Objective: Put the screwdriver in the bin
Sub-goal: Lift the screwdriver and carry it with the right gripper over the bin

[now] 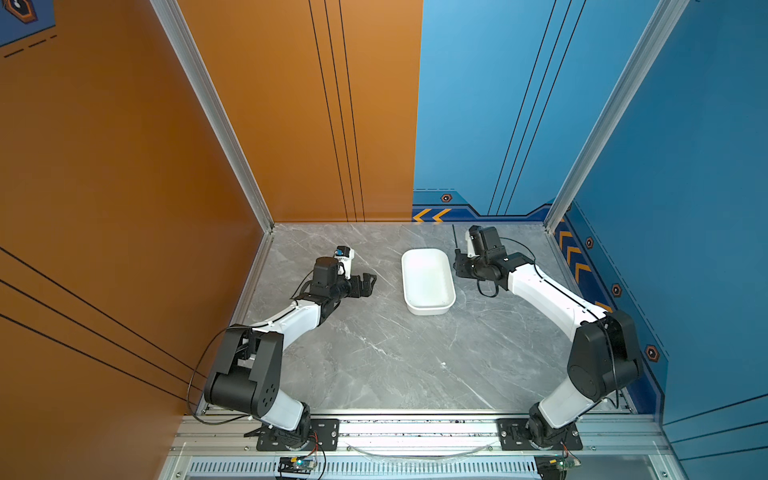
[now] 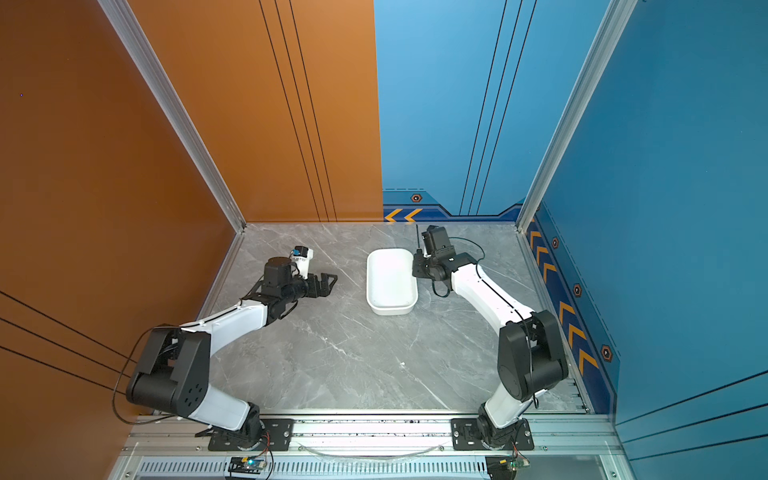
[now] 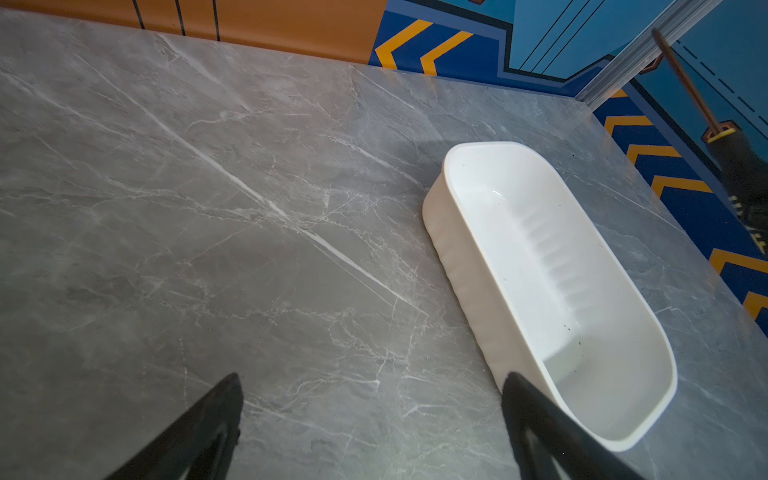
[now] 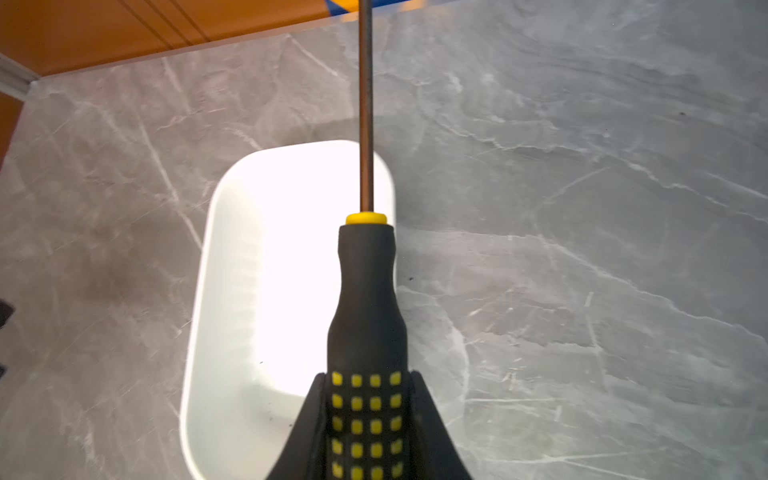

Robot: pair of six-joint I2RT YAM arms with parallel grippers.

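The screwdriver's handle goes back and down into the bin's near half next, where my right gripper releases it, since that empty bottom of the bin lies below and back from the gripper.
The screwdriver point(image 4: 365, 291) has a black handle with yellow dots and a thin shaft. My right gripper point(image 4: 368, 376) is shut on the dotted part of its handle. In both top views this gripper point(image 1: 459, 262) point(image 2: 417, 262) hovers by the far right side of the bin point(image 1: 427, 278) point(image 2: 390, 280), and the shaft point(image 1: 454, 237) points toward the back wall. The bin point(image 4: 266, 270) is a white shallow tray, empty inside. My left gripper point(image 1: 369, 282) point(image 3: 372, 399) is open over bare table left of the bin point(image 3: 552, 270). It holds nothing.
The grey marble tabletop point(image 1: 374, 353) is enclosed by an orange wall point(image 1: 124, 166) on the left and a blue wall on the right, with a half orange, half blue wall at the back. Aluminium posts point(image 1: 557, 216) stand at the back corners. A metal rail point(image 1: 415, 428) runs along the front.
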